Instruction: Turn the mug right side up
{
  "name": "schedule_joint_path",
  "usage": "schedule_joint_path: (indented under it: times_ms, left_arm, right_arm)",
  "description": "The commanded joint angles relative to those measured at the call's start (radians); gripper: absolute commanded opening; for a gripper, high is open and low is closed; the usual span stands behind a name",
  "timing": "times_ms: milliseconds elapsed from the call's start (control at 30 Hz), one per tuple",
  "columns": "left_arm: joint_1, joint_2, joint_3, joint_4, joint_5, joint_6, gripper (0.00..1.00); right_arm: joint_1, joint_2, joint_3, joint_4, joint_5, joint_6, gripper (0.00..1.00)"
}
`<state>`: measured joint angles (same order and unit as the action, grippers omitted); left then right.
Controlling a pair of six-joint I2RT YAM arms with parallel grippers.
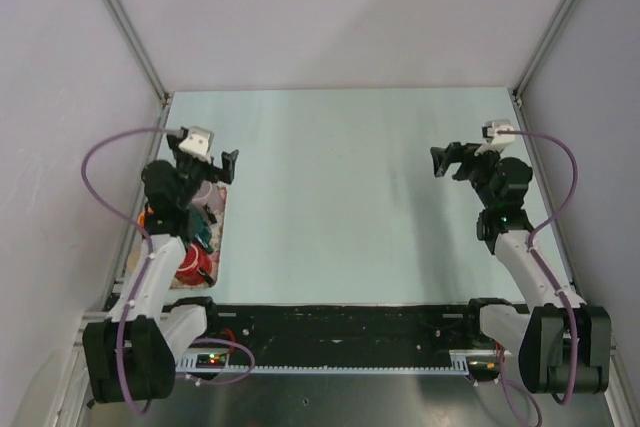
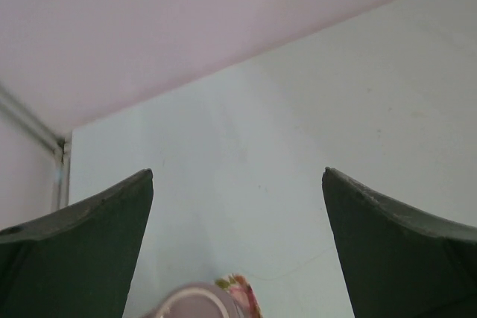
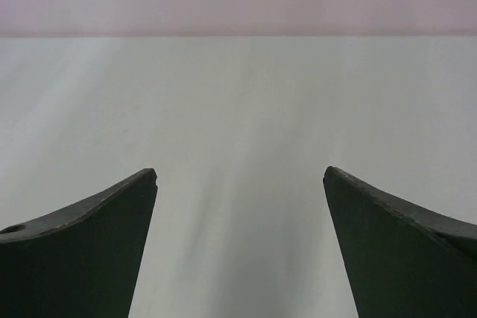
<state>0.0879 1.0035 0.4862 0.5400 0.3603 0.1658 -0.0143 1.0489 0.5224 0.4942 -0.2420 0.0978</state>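
Observation:
The red object's dark handle (image 1: 206, 275) faces open table back and below my left gripper, so the gripper should next draw back, turn downward and lower its fingers around the handle.
A plain pale lilac mug shows only as a round end at the bottom edge of the left wrist view; I cannot tell if that end is its mouth or its base. In the top view it is a pale shape (image 1: 203, 191) under the left arm, on a pinkish mat (image 1: 217, 232). My left gripper (image 1: 207, 159) (image 2: 238, 173) is open and empty, held above and just beyond the mug. My right gripper (image 1: 448, 159) (image 3: 240, 171) is open and empty above bare table at the far right.
The mat at the left edge also holds a red object (image 1: 193, 265), something orange (image 1: 147, 215) and a green item (image 1: 204, 238), partly hidden by the left arm. Walls enclose the pale green table (image 1: 340, 197) on three sides.

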Motion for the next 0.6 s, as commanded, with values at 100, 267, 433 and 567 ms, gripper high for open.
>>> schedule_joint_path:
  times_ms: [100, 267, 433, 567]
  left_arm:
    - [-0.133, -0.002, 0.532, -1.244, 0.085, 0.566, 0.98]
    - [-0.262, 0.024, 0.695, -1.894, -0.081, 1.054, 0.98]
    - [-0.432, 0.020, 0.618, -2.139, -0.298, 1.222, 0.89]
    - [-0.550, 0.006, 0.495, -2.104, -0.352, 1.232, 0.85]
  right_arm:
    - [0.096, -0.048, 0.132, -0.265, -0.224, 0.009, 1.00]
    - [0.160, -0.071, 0.135, -0.348, -0.296, -0.024, 1.00]
    - [0.209, -0.065, 0.135, -0.361, -0.300, -0.037, 1.00]
    - [0.225, -0.058, 0.134, -0.356, -0.300, -0.043, 1.00]
